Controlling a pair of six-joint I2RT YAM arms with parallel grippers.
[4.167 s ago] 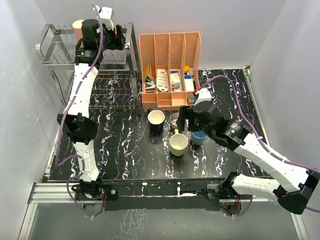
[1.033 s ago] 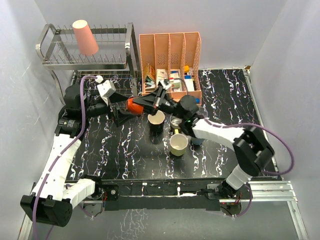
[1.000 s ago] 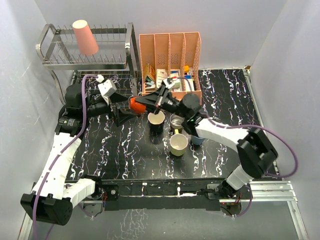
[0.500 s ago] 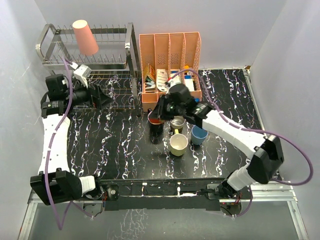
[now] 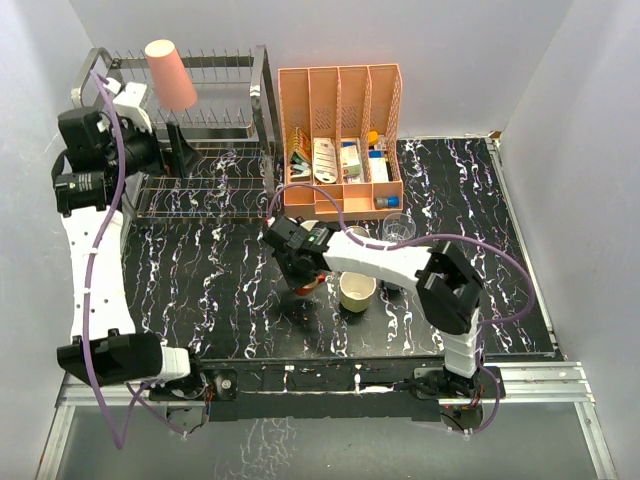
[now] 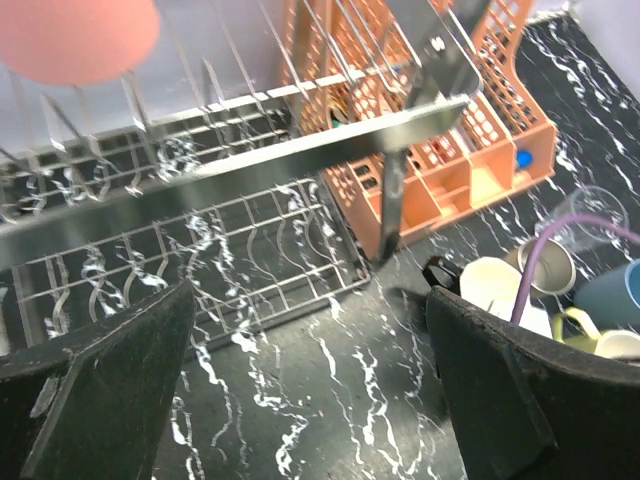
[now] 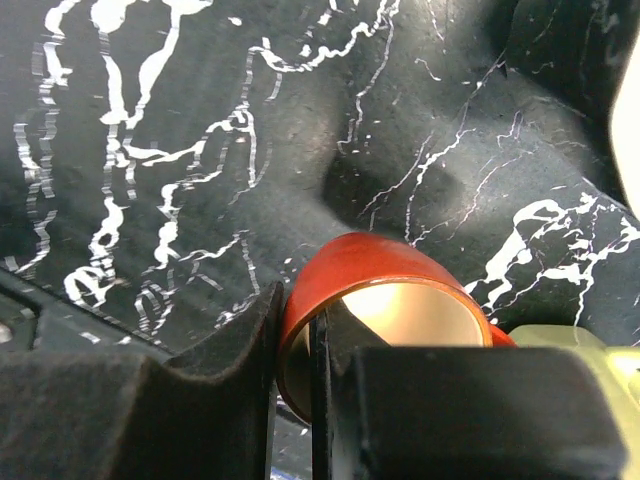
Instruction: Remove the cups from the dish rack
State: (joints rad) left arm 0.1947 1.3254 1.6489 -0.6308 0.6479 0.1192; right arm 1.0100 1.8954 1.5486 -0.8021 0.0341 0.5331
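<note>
The tiny orange cup needs to go slightly toward the pale yellow mug and down to the marbled surface next, carried by my right gripper.
The tall pink tumbler (image 5: 170, 72) stands upside down on the top tier of the silver dish rack (image 5: 262, 100); it also shows as a pink tumbler (image 6: 70, 35) in the left wrist view. My left gripper (image 5: 172, 150) hangs open and empty beside the rack, below the tumbler. My right gripper (image 7: 300, 340) is shut on the wall of the tiny orange cup (image 7: 380, 270), one finger inside and one outside. It holds that orange cup (image 5: 308, 287) low over the table beside the pale yellow mug (image 5: 357, 290). The clear glass (image 5: 397, 228) stands further back.
A peach organizer (image 5: 340, 120) full of small items stands right of the rack. The cream-lined mug (image 6: 495, 285), a silver metal cup (image 6: 550, 265) and a blue cup (image 6: 610, 295) cluster on the black marbled table (image 5: 220, 290). The rack's lower tier (image 6: 220, 270) holds nothing.
My right gripper carried the orange cup from beside the rack down to the table in front of the mugs. My left arm drew back, open, up to the rack's left side.
</note>
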